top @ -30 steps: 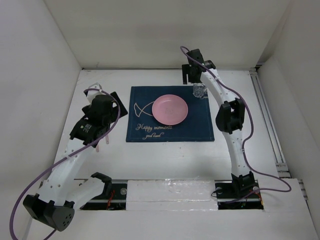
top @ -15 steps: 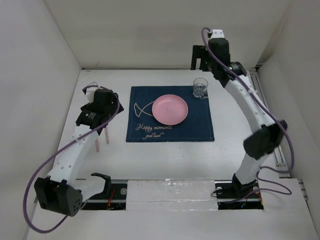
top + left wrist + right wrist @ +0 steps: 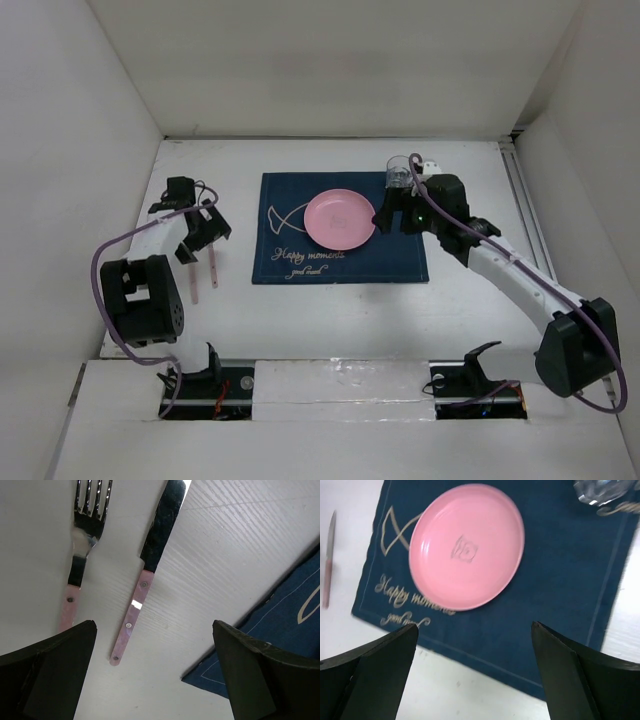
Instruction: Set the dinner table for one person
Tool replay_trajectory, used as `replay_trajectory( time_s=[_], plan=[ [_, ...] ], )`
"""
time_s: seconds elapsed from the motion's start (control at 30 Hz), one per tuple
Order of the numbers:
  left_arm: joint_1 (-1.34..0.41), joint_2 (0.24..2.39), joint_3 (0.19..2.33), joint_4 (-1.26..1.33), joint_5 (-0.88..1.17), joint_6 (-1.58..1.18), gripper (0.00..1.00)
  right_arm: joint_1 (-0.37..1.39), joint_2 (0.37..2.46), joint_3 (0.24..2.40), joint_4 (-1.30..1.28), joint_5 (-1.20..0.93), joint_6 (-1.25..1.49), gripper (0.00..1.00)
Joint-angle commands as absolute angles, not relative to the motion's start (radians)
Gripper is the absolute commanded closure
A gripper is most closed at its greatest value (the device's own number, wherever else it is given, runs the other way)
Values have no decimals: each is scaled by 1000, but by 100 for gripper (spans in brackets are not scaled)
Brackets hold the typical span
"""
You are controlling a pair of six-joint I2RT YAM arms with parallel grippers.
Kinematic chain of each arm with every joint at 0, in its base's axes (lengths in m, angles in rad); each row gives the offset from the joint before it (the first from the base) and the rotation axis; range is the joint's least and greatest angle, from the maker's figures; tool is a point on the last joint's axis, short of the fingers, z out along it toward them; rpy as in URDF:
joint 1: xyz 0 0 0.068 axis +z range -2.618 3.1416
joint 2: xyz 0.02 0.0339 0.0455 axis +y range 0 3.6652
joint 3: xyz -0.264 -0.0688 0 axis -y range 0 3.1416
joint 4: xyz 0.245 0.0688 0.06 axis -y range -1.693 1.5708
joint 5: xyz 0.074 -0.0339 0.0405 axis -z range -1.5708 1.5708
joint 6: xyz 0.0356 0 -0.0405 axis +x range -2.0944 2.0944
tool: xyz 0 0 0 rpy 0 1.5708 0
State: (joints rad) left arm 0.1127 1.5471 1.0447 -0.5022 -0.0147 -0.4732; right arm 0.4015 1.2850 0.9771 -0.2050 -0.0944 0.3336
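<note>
The knife's pink handle lies below, between the open fingers. My left gripper comes down onto the middle of that handle [image 3: 213, 263] [image 3: 133, 611] next and closes there.
The white dinner table [image 3: 330, 310] holds a navy placemat [image 3: 400, 255] with a pink plate [image 3: 340, 218] on it and a clear glass [image 3: 400, 172] at its far right corner. A fork [image 3: 75, 570] and a knife [image 3: 150, 555] with pink handles lie side by side left of the placemat [image 3: 285, 625]. My left gripper [image 3: 200, 238] hangs above them, open and empty [image 3: 154, 625]. My right gripper [image 3: 397, 218] is open and empty above the placemat [image 3: 560, 580], just right of the plate [image 3: 467, 545] and near the glass [image 3: 602, 490].
White walls close in the table at the left, back and right. A rail [image 3: 535, 230] runs along the table's right side. The knife also shows at the left edge of the right wrist view [image 3: 329, 560].
The right arm rose and swung from the back to above the placemat beside the plate. The left arm came down toward the fork and knife. Fork and knife lie still.
</note>
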Motion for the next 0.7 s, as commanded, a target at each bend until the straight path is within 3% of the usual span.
replay_trajectory(
  time_s=[0.0,0.3,0.43,0.6,0.63,0.67],
  plan=[
    [118,1571,1057,-485,31,-428,0,419,1259,1002,-8,-236,358,0],
    [118,1669,1032,-485,21,-410,2,387,1261,988,-29,-313,314,0],
    [118,1742,1032,-495,43,-390,12,351,1223,968,-29,-344,314,0],
    [118,1793,1042,-495,49,-390,34,331,1181,950,-29,-344,314,0],
    [118,1793,1042,-495,49,-381,45,331,1181,950,-29,-344,314,0],
    [118,1802,1042,-495,63,-380,62,322,1169,950,-29,-344,314,0]
  ],
)
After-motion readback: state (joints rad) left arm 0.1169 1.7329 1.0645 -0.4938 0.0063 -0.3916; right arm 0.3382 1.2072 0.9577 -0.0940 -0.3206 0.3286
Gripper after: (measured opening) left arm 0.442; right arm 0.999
